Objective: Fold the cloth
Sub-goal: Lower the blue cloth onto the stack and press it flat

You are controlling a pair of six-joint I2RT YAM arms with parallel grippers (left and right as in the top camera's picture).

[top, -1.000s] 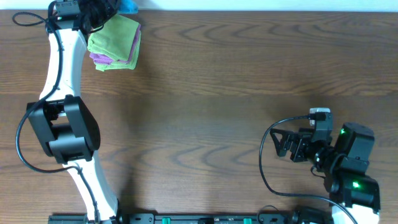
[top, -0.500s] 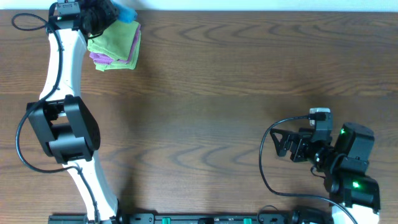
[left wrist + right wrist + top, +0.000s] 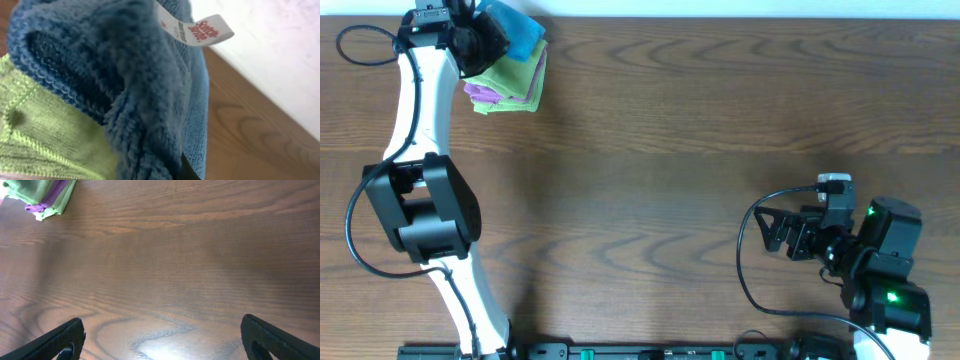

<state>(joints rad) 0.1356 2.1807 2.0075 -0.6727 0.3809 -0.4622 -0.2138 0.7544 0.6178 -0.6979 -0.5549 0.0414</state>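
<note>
The uncovered near part of the lime-green cloth is lower and farther back, so I need to move my left gripper back and down there next and let go of the blue cloth.
The sky-blue cloth (image 3: 517, 32) hangs bunched from my left gripper (image 3: 485, 30) at the table's far left corner, over the folded stack. In the left wrist view the blue cloth (image 3: 135, 85) fills the middle of the frame, its white tag (image 3: 197, 31) at the top, and my fingers are mostly hidden in it. My right gripper (image 3: 160, 337) is open and empty, high over bare wood at the right front (image 3: 775, 232).
A folded lime-green cloth (image 3: 510, 72) lies on a folded purple cloth (image 3: 485, 97) at the far left; both also show in the right wrist view (image 3: 42, 195). The table's far edge (image 3: 720, 17) runs just behind them.
My left gripper has drawn the blue cloth from behind the table's far edge toward the table, so more of it now shows over the green stack. The right arm has not moved.
</note>
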